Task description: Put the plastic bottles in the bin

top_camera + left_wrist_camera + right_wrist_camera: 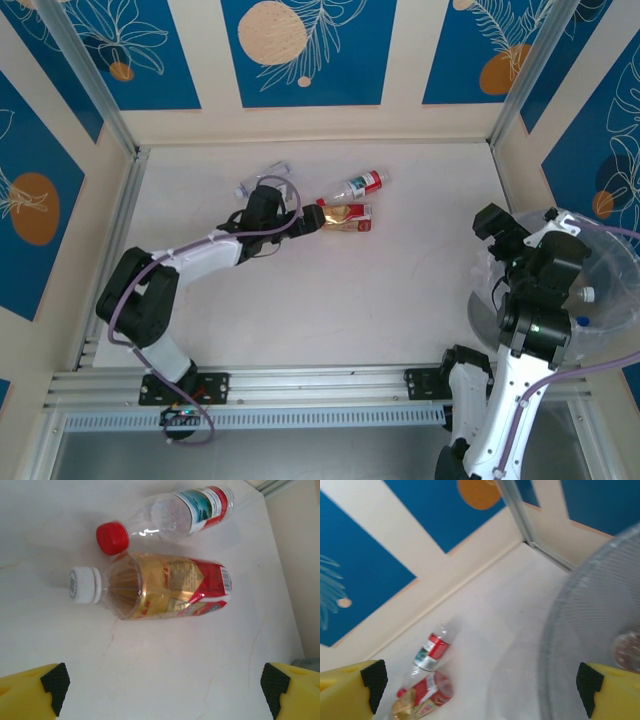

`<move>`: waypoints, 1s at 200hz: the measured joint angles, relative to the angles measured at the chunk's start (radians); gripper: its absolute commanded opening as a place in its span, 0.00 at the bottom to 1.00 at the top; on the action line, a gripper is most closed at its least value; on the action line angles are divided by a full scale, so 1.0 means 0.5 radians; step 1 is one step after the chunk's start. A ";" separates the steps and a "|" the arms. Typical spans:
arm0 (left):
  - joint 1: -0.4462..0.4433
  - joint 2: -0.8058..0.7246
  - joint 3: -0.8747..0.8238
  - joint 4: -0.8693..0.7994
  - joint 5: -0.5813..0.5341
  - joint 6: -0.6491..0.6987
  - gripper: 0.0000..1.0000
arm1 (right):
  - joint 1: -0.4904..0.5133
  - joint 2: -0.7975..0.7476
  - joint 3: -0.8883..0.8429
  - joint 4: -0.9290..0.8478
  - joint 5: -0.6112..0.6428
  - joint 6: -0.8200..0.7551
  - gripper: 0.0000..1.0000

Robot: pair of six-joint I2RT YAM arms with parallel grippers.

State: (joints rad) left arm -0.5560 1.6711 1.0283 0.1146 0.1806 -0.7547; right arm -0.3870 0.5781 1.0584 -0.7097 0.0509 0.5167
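The gold bottle's white cap [85, 585] lies below my left gripper. Next, my left gripper moves down and turns until its open fingers straddle that cap.
Two plastic bottles lie side by side mid-table: a gold-and-red-labelled one with a white cap [347, 216] [165, 592] [422, 697] and a clear one with a red cap [362, 185] [170, 517] [431, 652]. My left gripper [312, 220] [165, 690] is open just short of the gold bottle's cap end, nothing between its fingers [55, 685]. A clear crumpled bottle [262, 183] lies behind the left wrist. The bin [600, 270] [570, 630] stands at the right with bottles [587, 296] inside. My right gripper [493, 223] [481, 690] hangs open and empty at the bin's left rim.
Walls with aluminium posts [95, 95] close in the white table [400, 290] on the left, back and right. A metal rail [300, 380] runs along the near edge by the arm bases. Bare table lies between the bottles and the bin.
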 measured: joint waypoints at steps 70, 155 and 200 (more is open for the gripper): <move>0.044 0.185 0.299 -0.231 0.005 -0.294 0.99 | 0.159 -0.015 -0.020 0.370 -0.657 0.023 0.99; 0.034 0.617 0.228 0.336 -0.092 -1.313 0.98 | 1.038 0.059 -0.271 0.729 -0.728 -0.022 0.98; 0.005 0.741 0.247 0.604 -0.285 -1.588 0.93 | 1.489 0.293 -0.266 0.735 -0.444 -0.190 0.98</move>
State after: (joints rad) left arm -0.5533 2.0415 1.1519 0.4168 0.0383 -1.5486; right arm 0.3573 0.7246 0.9257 -0.3424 -0.1711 0.4217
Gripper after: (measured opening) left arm 0.950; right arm 0.976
